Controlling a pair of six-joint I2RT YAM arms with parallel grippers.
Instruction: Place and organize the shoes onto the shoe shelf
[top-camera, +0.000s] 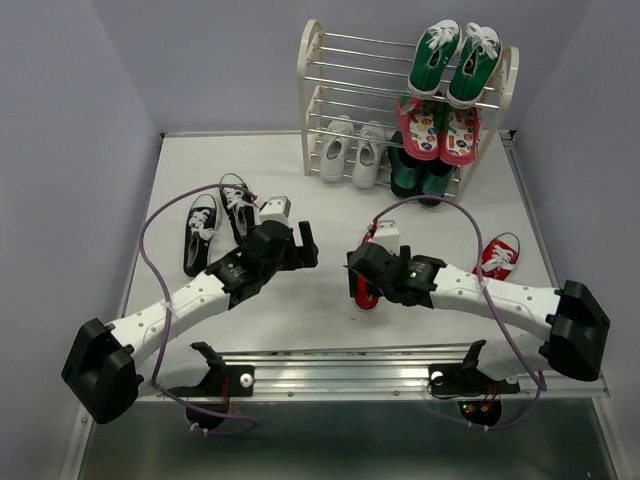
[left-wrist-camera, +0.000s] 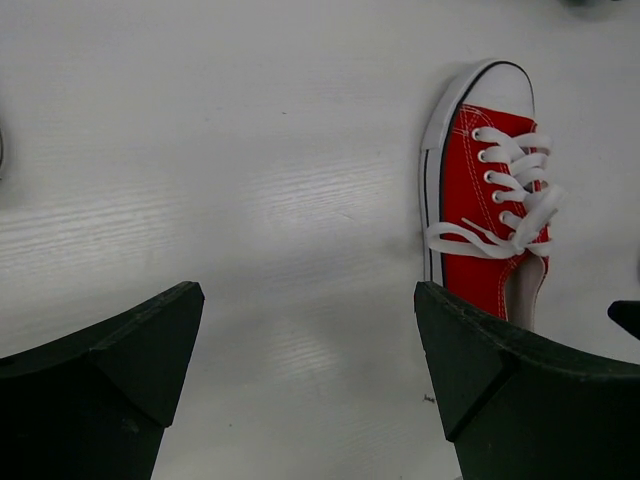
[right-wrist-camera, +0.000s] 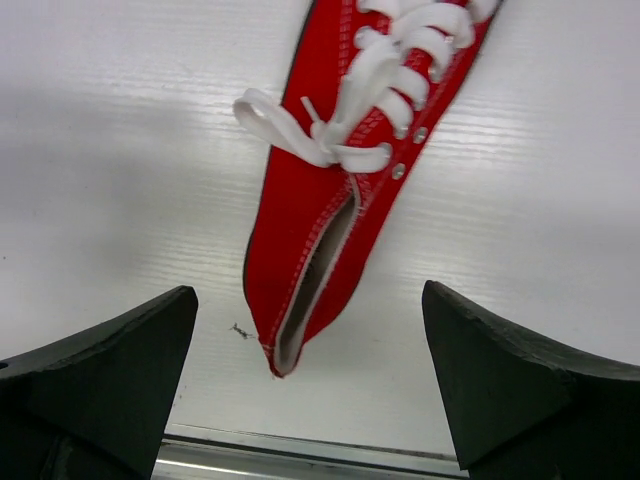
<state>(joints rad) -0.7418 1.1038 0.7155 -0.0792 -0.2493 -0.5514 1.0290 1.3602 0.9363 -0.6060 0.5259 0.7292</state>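
My left gripper is above the bare table, left of the mid-table red sneaker. Next, it needs to move across to the right in the top view and lower its open fingers around the sneaker's heel (top-camera: 366, 299) (left-wrist-camera: 488, 288).
The cream-white shoe shelf (top-camera: 312, 90) stands at the back. A pair of white sneakers (top-camera: 352, 153) sits at its bottom left. Two black sneakers (top-camera: 200, 235) lie on the table at the left. One red sneaker (top-camera: 367, 292) lies mid-table and also shows in the left wrist view (left-wrist-camera: 485, 220) and the right wrist view (right-wrist-camera: 335, 190). The other red sneaker (top-camera: 498, 257) lies to the right. My right gripper (top-camera: 360, 275) (right-wrist-camera: 310, 350) is open, hovering over the first red sneaker's heel without touching it. My left gripper (top-camera: 303, 245) (left-wrist-camera: 310, 340) is open and empty over bare table, left of that sneaker.
Green sneakers (top-camera: 455, 62) sit on the shelf's top tier, pink patterned shoes (top-camera: 440, 130) on the middle tier, dark green boots (top-camera: 420, 178) at the bottom right. A metal rail (top-camera: 340, 365) runs along the near table edge. Purple cables loop over both arms.
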